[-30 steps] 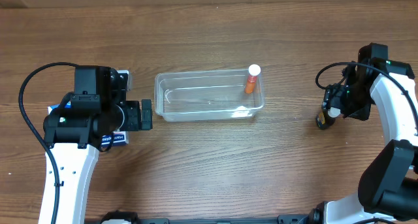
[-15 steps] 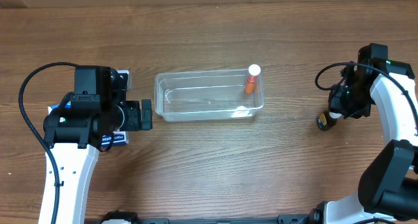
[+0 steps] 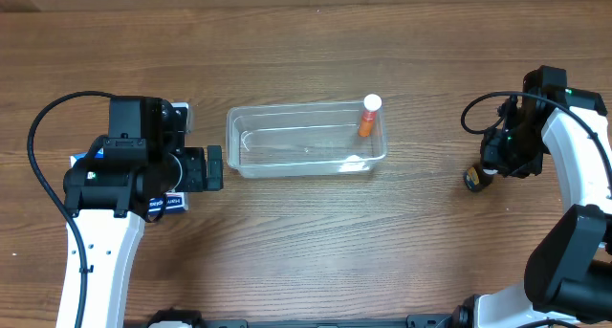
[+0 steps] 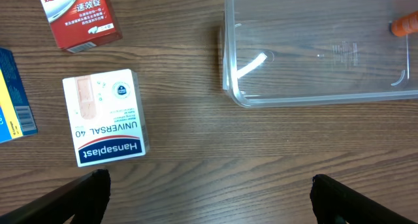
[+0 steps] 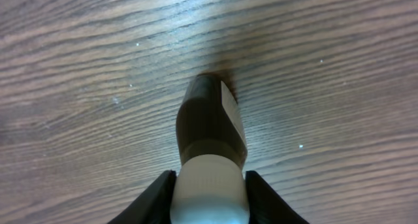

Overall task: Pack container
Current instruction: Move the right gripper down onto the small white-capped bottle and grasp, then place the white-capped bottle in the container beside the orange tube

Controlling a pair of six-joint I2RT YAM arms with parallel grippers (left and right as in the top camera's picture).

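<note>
My right gripper will rise, cross and descend into the container's near corner by the orange bottle [image 3: 369, 158], since the container [image 3: 232, 142] lies to its left in the overhead view.
The clear container [image 3: 232, 142] lies mid-table, and its near-left corner [image 4: 228, 74] fills the top right of the left wrist view. An orange bottle with a white cap [image 3: 368, 118] stands inside at its right end. My right gripper [image 5: 209, 185] is shut on the white cap of a dark brown bottle [image 5: 208, 123], whose base rests on the wood at the far right [image 3: 473, 179]. My left gripper [image 4: 209, 198] hangs open over bare wood, left of the container, with nothing between its fingers.
Three small boxes lie left of the container under the left arm: a white Hansaplast box [image 4: 104, 119], a red box [image 4: 78, 15] and a blue-and-yellow box [image 4: 13, 96]. A black cable loops by each arm.
My right gripper has shut on the dark bottle's white cap and shifted slightly. The left arm has not moved.
</note>
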